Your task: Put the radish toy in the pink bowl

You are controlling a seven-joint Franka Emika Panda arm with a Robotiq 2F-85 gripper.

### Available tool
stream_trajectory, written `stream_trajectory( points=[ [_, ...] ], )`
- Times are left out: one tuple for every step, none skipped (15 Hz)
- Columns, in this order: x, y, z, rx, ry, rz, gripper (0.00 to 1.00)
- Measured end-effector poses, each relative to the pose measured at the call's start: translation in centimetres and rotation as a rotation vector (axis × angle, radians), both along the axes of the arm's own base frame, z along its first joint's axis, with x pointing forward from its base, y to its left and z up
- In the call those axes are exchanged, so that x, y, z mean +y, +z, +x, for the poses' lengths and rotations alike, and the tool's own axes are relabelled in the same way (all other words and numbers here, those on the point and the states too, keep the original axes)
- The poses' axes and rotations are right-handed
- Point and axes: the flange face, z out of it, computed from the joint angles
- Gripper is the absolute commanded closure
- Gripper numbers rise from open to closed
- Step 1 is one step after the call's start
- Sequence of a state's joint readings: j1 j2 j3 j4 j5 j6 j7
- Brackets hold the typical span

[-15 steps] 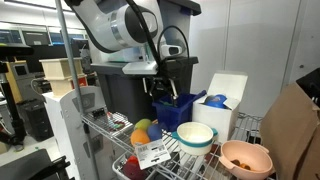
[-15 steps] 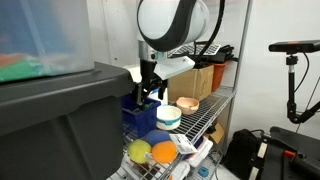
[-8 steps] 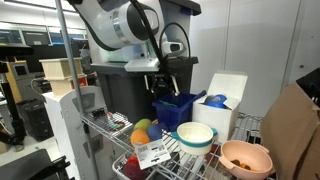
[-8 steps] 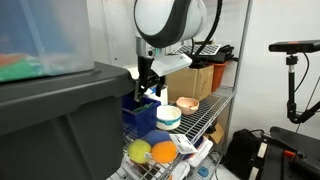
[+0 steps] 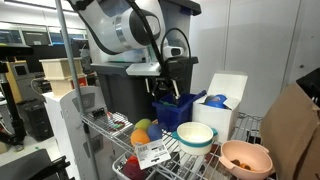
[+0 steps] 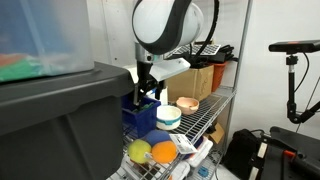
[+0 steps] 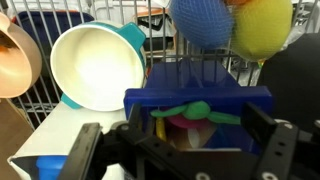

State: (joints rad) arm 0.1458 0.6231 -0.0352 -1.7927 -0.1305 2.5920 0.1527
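I should next lower my gripper into the blue bin and close it on the radish toy's green top (image 7: 200,108) between my spread fingers.
The radish toy (image 7: 186,120), magenta with a green leafy top, lies inside a blue bin (image 7: 200,98) in the wrist view. Its green top shows in both exterior views. My gripper (image 7: 180,142) is open, its two fingers spread to either side of the radish just above the bin. It also shows above the bin in both exterior views (image 5: 165,92) (image 6: 146,92). The pink bowl (image 5: 246,158) stands on the wire shelf apart from the bin. It also shows in an exterior view (image 6: 186,104) and at the left edge of the wrist view (image 7: 14,62).
A white bowl with a teal rim (image 5: 195,135) (image 6: 168,116) (image 7: 95,65) stands between the bin and the pink bowl. Yellow, orange and blue balls (image 5: 143,130) (image 6: 150,152) lie on the shelf. A white box (image 5: 225,98) stands behind. A big dark bin (image 6: 60,125) is close by.
The arm has shifted slightly over the blue bin. The gripper stays open and holds nothing.
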Motion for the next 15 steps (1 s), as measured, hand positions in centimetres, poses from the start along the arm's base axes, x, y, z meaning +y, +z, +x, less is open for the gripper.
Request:
stream_trajectory(
  points=[
    [0.0, -0.1, 0.2, -0.001, 0.0, 0.0, 0.0],
    [0.0, -0.2, 0.4, -0.003, -0.001, 0.001, 0.0],
    [0.0, -0.4, 0.6, -0.004, -0.003, 0.001, 0.0],
    [-0.1, -0.4, 0.9, -0.006, -0.004, 0.001, 0.0],
    [-0.1, -0.6, 1.1, -0.007, -0.005, 0.001, 0.0],
    [-0.1, -0.7, 1.3, -0.008, -0.005, 0.002, 0.0],
    [-0.1, -0.8, 1.4, -0.008, -0.005, 0.002, 0.0],
    [0.0, -0.9, 1.5, -0.008, -0.005, 0.002, 0.0],
    [0.0, -1.2, 1.6, -0.007, -0.005, 0.001, 0.09],
    [0.0, -1.4, 1.7, -0.006, -0.005, 0.001, 0.26],
    [0.0, -1.6, 1.8, -0.005, -0.005, 0.001, 0.35],
    [0.0, -1.7, 1.8, -0.004, -0.005, 0.001, 0.42],
    [0.0, -1.9, 1.9, -0.003, -0.005, 0.0, 0.5],
    [0.0, -2.0, 1.9, -0.003, -0.005, 0.0, 0.58],
    [0.0, -2.1, 2.0, -0.003, -0.005, 0.0, 0.65]
  ],
)
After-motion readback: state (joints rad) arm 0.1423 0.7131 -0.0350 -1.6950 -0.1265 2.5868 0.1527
